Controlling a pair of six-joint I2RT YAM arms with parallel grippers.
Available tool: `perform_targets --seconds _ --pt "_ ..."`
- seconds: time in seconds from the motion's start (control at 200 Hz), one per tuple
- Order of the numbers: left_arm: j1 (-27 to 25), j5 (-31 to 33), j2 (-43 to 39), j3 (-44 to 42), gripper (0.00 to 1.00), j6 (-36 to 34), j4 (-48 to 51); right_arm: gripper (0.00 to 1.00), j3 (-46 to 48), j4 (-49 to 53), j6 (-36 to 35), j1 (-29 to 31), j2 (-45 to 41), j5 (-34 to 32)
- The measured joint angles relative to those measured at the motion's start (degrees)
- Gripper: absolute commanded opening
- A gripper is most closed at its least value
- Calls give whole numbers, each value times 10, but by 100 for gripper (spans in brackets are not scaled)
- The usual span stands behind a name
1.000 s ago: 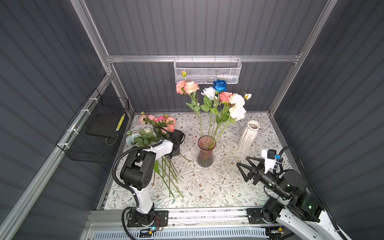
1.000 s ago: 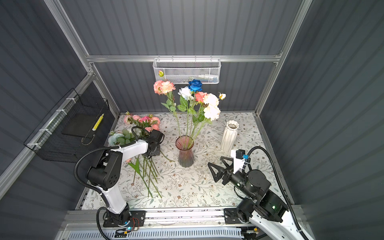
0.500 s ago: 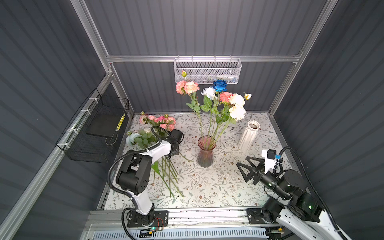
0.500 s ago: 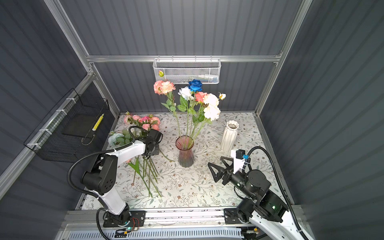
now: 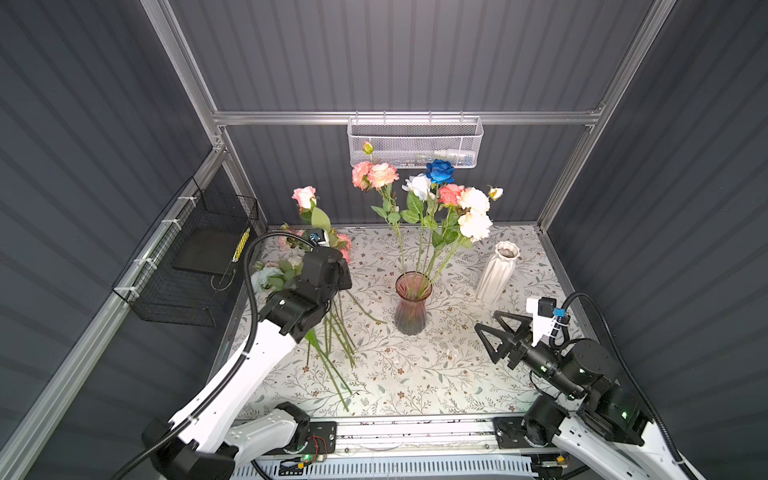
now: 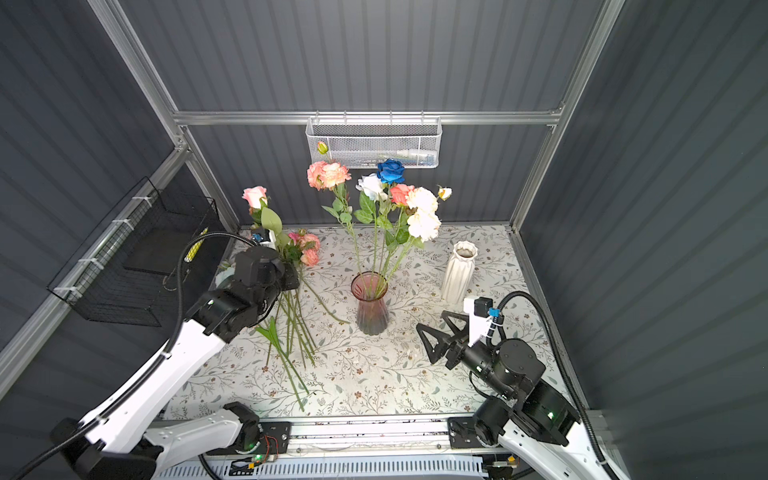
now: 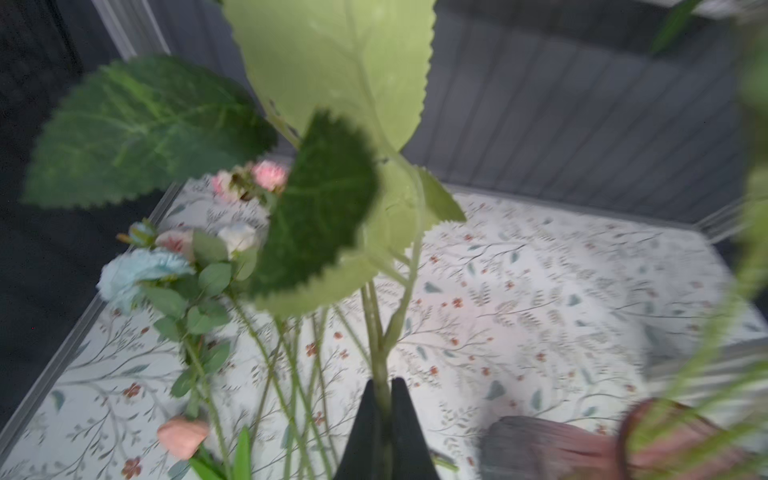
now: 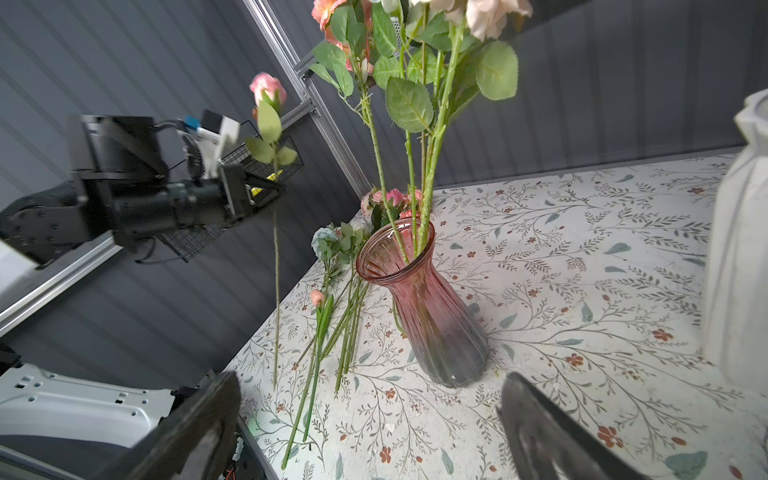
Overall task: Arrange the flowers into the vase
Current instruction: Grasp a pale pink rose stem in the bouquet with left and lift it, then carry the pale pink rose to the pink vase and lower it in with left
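A long end of the rose's stem dangles below the fingers. My left gripper rises next, crosses to the pink vase, lowers the stem into the vase's opening [image 5: 408, 282] [image 7: 680, 448] and releases.
A pink glass vase [image 5: 411, 303] [image 6: 370, 305] [image 8: 419, 299] stands mid-table and holds several flowers [image 5: 440, 195] upright: pink, white, cream and one deep blue. My left gripper [image 7: 384, 380] [image 8: 274, 193] is shut on the green stem of a pink rose [image 5: 304, 196] [image 6: 254, 196] [image 8: 267, 87]. The rose hangs upright above the table, left of the vase. More flowers [image 5: 332, 332] [image 6: 291, 328] [image 8: 332, 316] lie in a pile under it. My right gripper [image 5: 486, 322] [image 6: 430, 320] [image 8: 370, 376] stands open and empty, right of the vase and near the front.
A white ribbed vase [image 5: 496, 270] [image 6: 459, 270] [image 8: 739, 249] stands right of the pink one. A white mesh basket [image 5: 415, 141] hangs on the back wall behind the blooms. A black wire basket [image 5: 195, 257] hangs on the left wall beside my left arm.
My left gripper has closed on the pink rose's stem and risen from the pile, so the rose now hangs upright in the air. The right arm has not moved.
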State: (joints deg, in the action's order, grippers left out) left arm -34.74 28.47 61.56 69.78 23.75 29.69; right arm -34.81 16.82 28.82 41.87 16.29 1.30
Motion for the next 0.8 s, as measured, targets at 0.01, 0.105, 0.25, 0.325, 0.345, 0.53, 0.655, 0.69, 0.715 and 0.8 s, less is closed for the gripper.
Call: perform_targets --seconds 0.01,0.105,0.25,0.325,0.345,0.53,0.655,0.69,0.715,0.8 --pt "-4 0 -4 4 0 0 -2 98 -1 0 0 0 0 0" --pt "-31 -23 -38 38 0 -1 -37 98 -9 0 -3 0 5 0" --pt "-32 -79 -56 64 0 0 -123 98 -20 -1 -5 0 14 0" --pt "-32 -109 -48 70 0 0 -175 98 -25 -1 -6 0 22 0" --pt "-32 -116 -44 72 0 0 -188 98 -26 -1 -7 0 24 0" --pt "-46 -162 26 89 0 -16 -322 98 -36 -1 -8 0 39 0" --pt "-73 -166 78 90 0 -50 -383 98 -39 -1 -10 0 42 0" --pt "-79 -166 91 92 0 -59 -396 98 -39 -1 -10 0 42 -1" --pt "-84 -166 101 94 0 -67 -403 98 -39 -1 -11 0 43 -1" --pt "-98 -165 127 101 0 -92 -435 98 -40 -1 -13 0 45 -2"
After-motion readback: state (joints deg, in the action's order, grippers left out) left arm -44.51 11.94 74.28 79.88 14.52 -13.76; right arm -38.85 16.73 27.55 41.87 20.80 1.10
